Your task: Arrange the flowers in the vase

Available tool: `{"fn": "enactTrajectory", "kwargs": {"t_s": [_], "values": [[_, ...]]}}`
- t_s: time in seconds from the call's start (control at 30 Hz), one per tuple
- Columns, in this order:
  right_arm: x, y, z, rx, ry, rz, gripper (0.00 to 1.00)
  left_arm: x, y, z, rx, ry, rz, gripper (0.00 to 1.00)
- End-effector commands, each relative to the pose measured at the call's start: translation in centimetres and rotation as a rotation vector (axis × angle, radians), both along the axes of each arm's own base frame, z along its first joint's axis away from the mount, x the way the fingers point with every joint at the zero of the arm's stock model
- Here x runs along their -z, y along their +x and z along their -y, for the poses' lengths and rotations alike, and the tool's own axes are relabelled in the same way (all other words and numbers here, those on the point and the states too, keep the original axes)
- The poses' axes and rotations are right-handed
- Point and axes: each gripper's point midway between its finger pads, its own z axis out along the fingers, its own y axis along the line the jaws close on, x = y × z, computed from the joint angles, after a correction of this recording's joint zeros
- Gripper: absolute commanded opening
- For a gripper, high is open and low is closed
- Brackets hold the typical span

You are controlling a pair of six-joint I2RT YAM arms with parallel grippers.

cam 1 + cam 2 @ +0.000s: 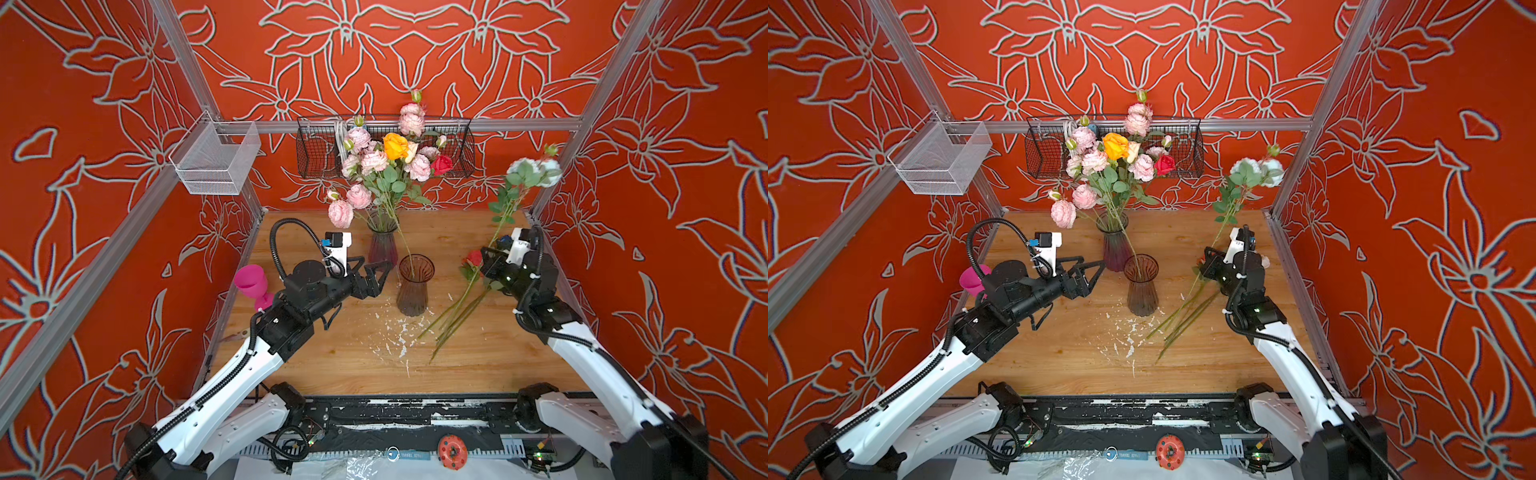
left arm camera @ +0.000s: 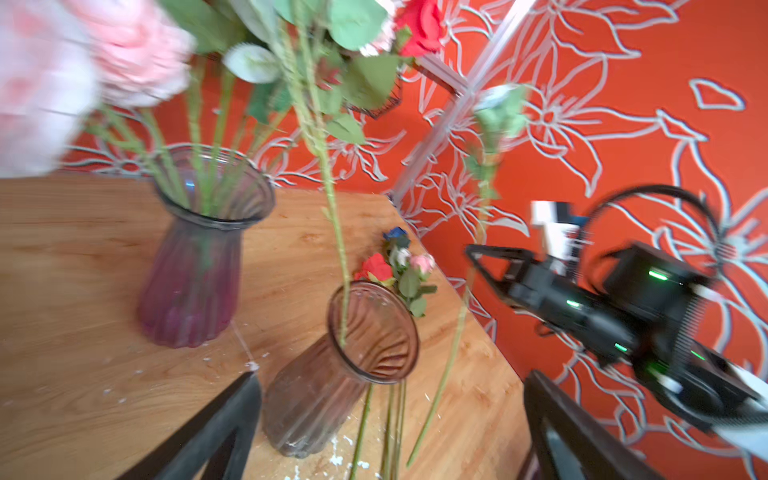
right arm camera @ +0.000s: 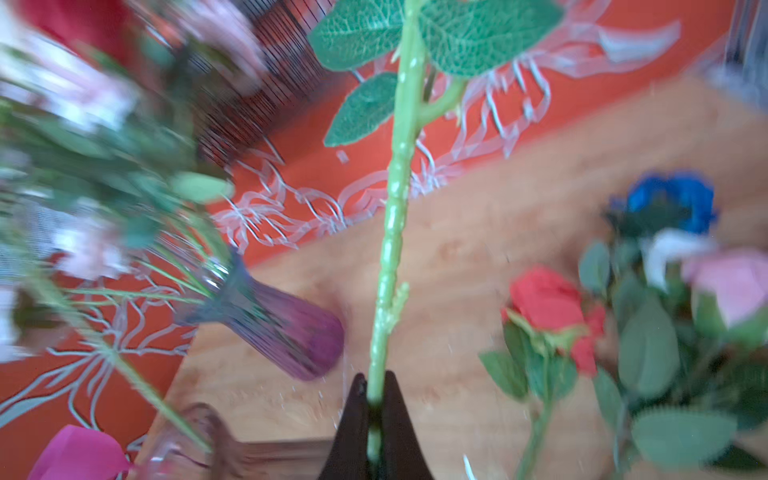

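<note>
The green stem (image 3: 395,208) rises in my right gripper next, goes over the brownish vase's opening (image 3: 182,444) and down inside for release, since the stem's end hangs below the vase's rim.
A purple vase (image 1: 382,249) at the back holds a bunch of pink, orange and red flowers (image 1: 390,158). In front of it stands a brownish glass vase (image 1: 413,286) with one thin stem in it. My left gripper (image 1: 380,268) hangs open just left of this vase, and the vase (image 2: 332,390) shows between its fingers. My right gripper (image 3: 375,380) is shut on the green stem (image 3: 395,208) of a white flower (image 1: 534,170), held upright above the table's right side. Red (image 3: 548,307), blue (image 3: 673,199) and pink (image 3: 731,286) flowers lie on the table below it.
The loose flowers' stems (image 1: 453,316) fan out right of the brownish vase. White flakes (image 1: 395,332) litter the wood in front. A pink goblet (image 1: 249,282) stands at the left edge. A black wire basket (image 1: 316,153) and a white mesh basket (image 1: 216,158) hang on the frame.
</note>
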Motion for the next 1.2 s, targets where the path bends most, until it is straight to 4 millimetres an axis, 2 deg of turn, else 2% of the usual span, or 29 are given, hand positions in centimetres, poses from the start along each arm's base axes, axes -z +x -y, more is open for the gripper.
{"fn": "enactTrajectory", "kwargs": {"t_s": [0.0, 0.17, 0.27, 0.4, 0.6, 0.67, 0.73, 0.93, 1.03, 1.17], "values": [[-6.0, -0.9, -0.6, 0.007, -0.05, 0.209, 0.0, -0.1, 0.7, -3.6, -0.198, -0.012, 0.016, 0.98], [-12.5, -1.8, -5.0, -0.088, -0.119, 0.377, 0.0, 0.5, 1.1, -9.1, -0.487, -0.038, 0.0, 0.98], [-15.8, -1.8, -7.9, -0.156, -0.131, 0.431, 0.0, 0.6, 1.0, -11.2, -0.589, -0.046, -0.015, 0.98], [-19.3, -1.5, -10.6, -0.187, -0.2, 0.464, 0.0, 0.6, 1.0, -11.3, -0.588, -0.045, -0.012, 0.98], [-21.7, -0.1, -12.2, -0.193, -0.205, 0.464, 0.0, 1.0, 1.5, -10.2, -0.535, -0.044, -0.037, 0.98], [-21.6, 0.5, -12.5, -0.184, -0.23, 0.475, 0.0, 1.0, 1.7, -10.0, -0.523, -0.048, -0.042, 0.98], [-20.6, 1.5, -12.8, -0.168, -0.266, 0.464, 0.0, 1.0, 1.7, -10.0, -0.517, -0.054, -0.045, 0.98], [-15.0, 2.2, -15.2, -0.252, -0.293, 0.439, 0.0, 1.0, 1.7, -9.9, -0.505, -0.059, -0.042, 0.98], [-11.5, 2.1, -16.1, -0.295, -0.29, 0.385, 0.0, 1.0, 1.8, -9.8, -0.501, -0.062, -0.043, 0.98], [-8.1, 1.4, -17.0, -0.332, -0.299, 0.327, 0.11, 1.1, 1.9, -9.6, -0.489, -0.067, -0.048, 0.98]]}}
